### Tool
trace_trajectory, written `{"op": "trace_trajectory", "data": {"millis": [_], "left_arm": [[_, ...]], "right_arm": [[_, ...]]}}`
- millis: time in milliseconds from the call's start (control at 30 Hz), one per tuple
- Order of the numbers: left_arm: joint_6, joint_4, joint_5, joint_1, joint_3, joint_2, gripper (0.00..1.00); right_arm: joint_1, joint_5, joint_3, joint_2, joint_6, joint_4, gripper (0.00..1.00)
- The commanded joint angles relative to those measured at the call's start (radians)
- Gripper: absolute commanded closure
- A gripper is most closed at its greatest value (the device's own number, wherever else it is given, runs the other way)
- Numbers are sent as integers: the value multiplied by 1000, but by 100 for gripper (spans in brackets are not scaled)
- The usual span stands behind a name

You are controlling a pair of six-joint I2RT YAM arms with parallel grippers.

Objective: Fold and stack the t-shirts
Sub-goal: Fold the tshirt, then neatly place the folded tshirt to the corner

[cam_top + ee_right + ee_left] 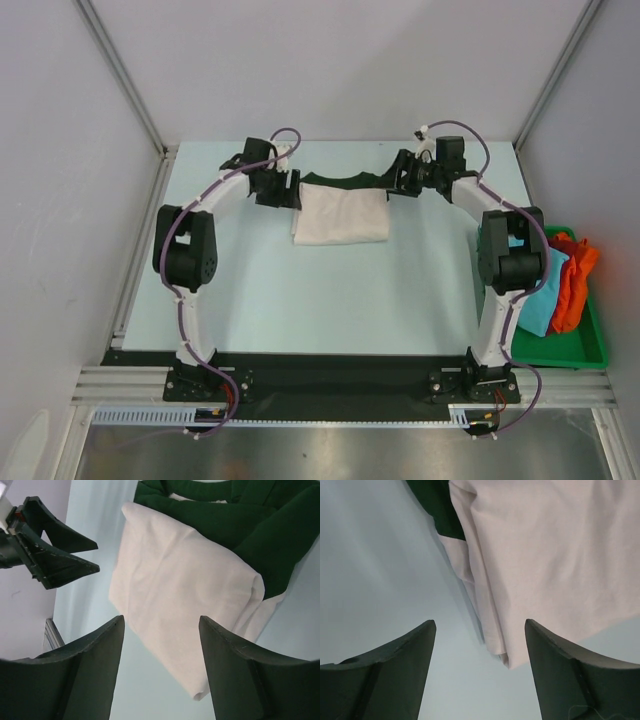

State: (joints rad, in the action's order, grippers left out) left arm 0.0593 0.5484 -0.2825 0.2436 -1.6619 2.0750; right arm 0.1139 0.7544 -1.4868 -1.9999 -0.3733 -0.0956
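The white shirt's side edge lies between my left gripper's open fingers, just short of the green cloth [437, 505], so the gripper should go down onto it next.
The cream-white t-shirt [340, 215] lies folded into a rectangle at the far middle of the table, its plain side up. Its upper part is dark green, which shows only as a strip along the far edge. My left gripper [291, 190] hovers at the white shirt's far left corner, open, holding nothing. My right gripper [396, 186] hovers at the far right corner, also open and empty. The left wrist view shows the white fold [545, 555] with the shirt's green part [437, 505] behind it. The right wrist view shows the white fold [175, 590], the shirt's green part [240, 520] and the left gripper [50, 555].
A green tray [560, 350] stands at the table's right edge by the right arm, holding an orange cloth [577, 275] and a light blue cloth [540, 295]. White walls and aluminium posts close in the table on three sides.
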Motion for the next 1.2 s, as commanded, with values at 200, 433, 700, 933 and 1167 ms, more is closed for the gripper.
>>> {"op": "trace_trajectory", "data": {"millis": [200, 433, 700, 933, 1167], "left_arm": [[19, -11, -193, -44, -21, 62, 24], [47, -11, -250, -55, -133, 191, 27], [74, -38, -345, -55, -179, 266, 53], [79, -56, -405, -47, -200, 289, 88], [-112, 36, -215, -52, -206, 231, 99]], "right_arm": [[23, -16, -85, -141, 123, -110, 34], [30, -66, -116, -209, 197, -190, 34], [38, -95, -144, -237, 226, -213, 34], [38, -101, -170, -241, 238, -214, 33], [-9, -118, -158, -99, 315, -242, 33]]}}
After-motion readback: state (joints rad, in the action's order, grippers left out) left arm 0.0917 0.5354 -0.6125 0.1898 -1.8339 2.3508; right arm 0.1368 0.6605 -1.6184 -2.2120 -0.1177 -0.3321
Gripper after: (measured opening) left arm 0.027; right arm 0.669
